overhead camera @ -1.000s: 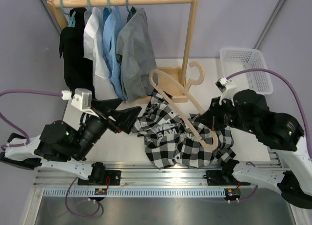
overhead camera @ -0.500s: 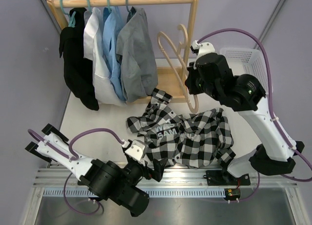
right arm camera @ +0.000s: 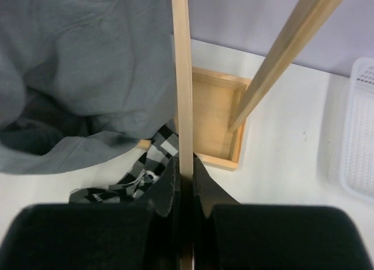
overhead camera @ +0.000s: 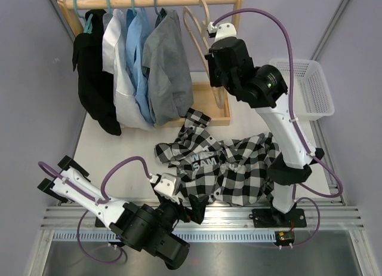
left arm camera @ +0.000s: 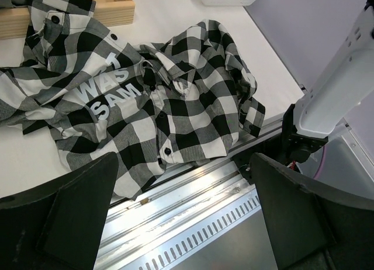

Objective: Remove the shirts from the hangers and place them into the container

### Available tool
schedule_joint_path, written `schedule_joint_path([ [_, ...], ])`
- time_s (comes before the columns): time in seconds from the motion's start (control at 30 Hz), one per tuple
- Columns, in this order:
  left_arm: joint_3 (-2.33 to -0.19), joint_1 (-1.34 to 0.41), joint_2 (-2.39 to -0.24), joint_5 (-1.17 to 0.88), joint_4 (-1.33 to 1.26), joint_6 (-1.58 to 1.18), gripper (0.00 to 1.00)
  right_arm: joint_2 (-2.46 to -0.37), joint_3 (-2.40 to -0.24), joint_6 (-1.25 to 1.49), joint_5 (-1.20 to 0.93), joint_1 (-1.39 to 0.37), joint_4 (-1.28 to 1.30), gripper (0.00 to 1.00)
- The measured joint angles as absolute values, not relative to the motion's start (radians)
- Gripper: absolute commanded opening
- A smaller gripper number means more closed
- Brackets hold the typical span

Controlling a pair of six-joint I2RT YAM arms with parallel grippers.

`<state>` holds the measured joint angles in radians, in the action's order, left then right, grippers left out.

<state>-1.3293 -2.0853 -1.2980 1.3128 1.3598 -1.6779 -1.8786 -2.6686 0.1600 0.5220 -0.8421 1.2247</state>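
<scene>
The hanger in my right gripper should move outward next, toward the rack's post, so that the hanger's hook comes over the rack's bar. The bar is free beside that post.
The black-and-white checked shirt (overhead camera: 221,168) lies spread on the table, off any hanger, also in the left wrist view (left arm camera: 152,100). My right gripper (overhead camera: 216,73) is shut on the pale wood hanger (overhead camera: 200,25) and holds it up by the rack's rail; its bar (right arm camera: 181,77) runs between the closed fingers of the gripper (right arm camera: 184,165). My left gripper (overhead camera: 191,210) stands open and empty (left arm camera: 184,217) over the metal front rail, just short of the shirt's hem. The white basket (overhead camera: 301,85) sits at the far right.
Black (overhead camera: 92,73), white (overhead camera: 116,61), light blue (overhead camera: 138,55) and grey (overhead camera: 167,67) shirts hang on teal hangers (overhead camera: 132,2) from the wooden rack. The rack's upright post (right arm camera: 280,54) and base tray (right arm camera: 213,118) stand between the grey shirt and the basket.
My right arm has lifted the wooden hanger off the checked shirt and swung it up to the rack's rail. My left arm has drawn back from the shirt to the table's front edge.
</scene>
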Motion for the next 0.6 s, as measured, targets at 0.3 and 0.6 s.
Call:
schedule_joint_path([
  [0.3,-1.329,-2.085,-1.298,1.313,1.361,-1.702,0.99,-1.9,-2.635,0.168,0.511,-0.653,1.148,0.0],
  [0.6,-1.329,-2.085,-1.298,1.313,1.361,-1.714,0.99,-1.96,-2.68,0.188,0.433,-0.625,1.086,0.0],
])
